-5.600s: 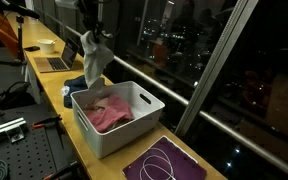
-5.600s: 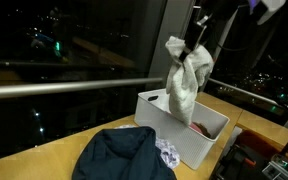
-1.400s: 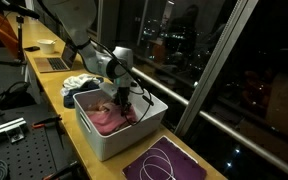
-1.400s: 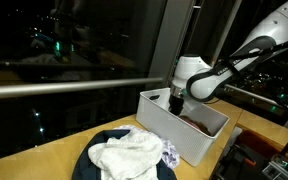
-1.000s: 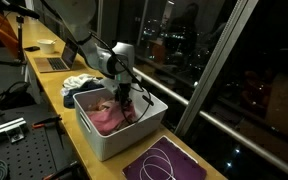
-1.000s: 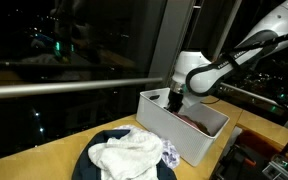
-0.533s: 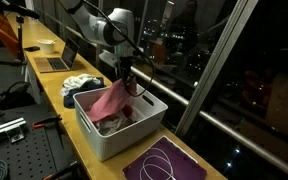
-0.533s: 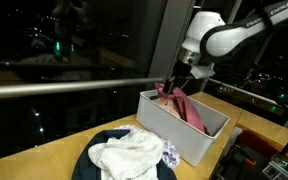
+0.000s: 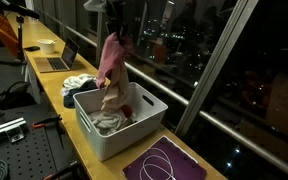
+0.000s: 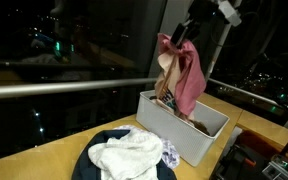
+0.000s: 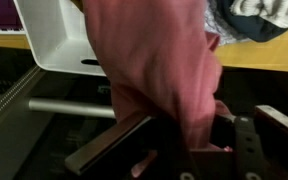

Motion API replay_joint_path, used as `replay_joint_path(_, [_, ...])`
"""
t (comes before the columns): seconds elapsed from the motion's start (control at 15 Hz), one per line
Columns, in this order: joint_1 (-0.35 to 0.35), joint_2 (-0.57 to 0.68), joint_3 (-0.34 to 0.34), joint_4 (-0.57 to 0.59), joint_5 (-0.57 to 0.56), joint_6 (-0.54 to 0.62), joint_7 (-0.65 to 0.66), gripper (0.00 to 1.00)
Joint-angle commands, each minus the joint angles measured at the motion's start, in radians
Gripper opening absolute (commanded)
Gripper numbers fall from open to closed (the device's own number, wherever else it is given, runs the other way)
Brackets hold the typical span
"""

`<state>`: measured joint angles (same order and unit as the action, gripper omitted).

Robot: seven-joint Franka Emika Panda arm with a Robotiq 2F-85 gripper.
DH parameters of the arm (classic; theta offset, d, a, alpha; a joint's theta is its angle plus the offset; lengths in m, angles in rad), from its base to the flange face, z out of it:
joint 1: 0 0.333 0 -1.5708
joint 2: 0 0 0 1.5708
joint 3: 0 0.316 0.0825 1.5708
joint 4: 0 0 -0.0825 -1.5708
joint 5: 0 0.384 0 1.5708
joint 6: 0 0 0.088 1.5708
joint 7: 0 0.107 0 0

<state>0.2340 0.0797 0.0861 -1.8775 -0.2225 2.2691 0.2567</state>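
The pink cloth's lower end still hangs at the bin (image 9: 144, 125), so the gripper should go up, move over the dark blue garment and white cloth, then go down and open.
My gripper (image 9: 116, 30) is shut on a pink cloth (image 9: 111, 65) and holds it high above the white bin (image 9: 144, 125). The cloth hangs down with its lower end just over the bin's inside. In the other exterior view the gripper (image 10: 181, 33) grips the top of the pink cloth (image 10: 187, 80) above the bin (image 10: 179, 140). In the wrist view the pink cloth (image 11: 154, 60) hangs through the middle of the frame and is pinched between the jaws (image 11: 189, 135). More pale clothes (image 9: 106, 122) lie inside the bin.
A dark blue garment (image 10: 114, 160) with a white cloth (image 10: 129, 155) on it lies on the yellow table beside the bin. A purple mat with a white cable (image 9: 164, 162) lies past the bin. A laptop (image 9: 54, 62) and a bowl (image 9: 46, 46) sit further along. Windows flank the table.
My gripper has risen well above the bin, lifting the pink cloth out so it now hangs almost free. Earlier it was down inside the bin.
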Motion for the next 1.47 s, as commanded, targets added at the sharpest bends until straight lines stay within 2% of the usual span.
replay_joint_path(0.0, [0.04,-0.047,0.085,0.111,-0.059,-0.127,0.021,0.04])
replay_joint_path(0.4, [0.138,0.01,0.232,0.421,-0.181,-0.356,0.041,0.04])
replay_joint_path(0.53, [0.179,0.055,0.27,0.533,-0.227,-0.431,0.053,0.04])
replay_joint_path(0.67, [0.212,0.092,0.285,0.592,-0.258,-0.466,0.055,0.04])
replay_joint_path(1.0, [0.246,0.159,0.258,0.601,-0.239,-0.464,0.057,0.04])
replay_joint_path(1.4, [0.192,0.211,0.27,0.48,-0.176,-0.398,0.099,0.04])
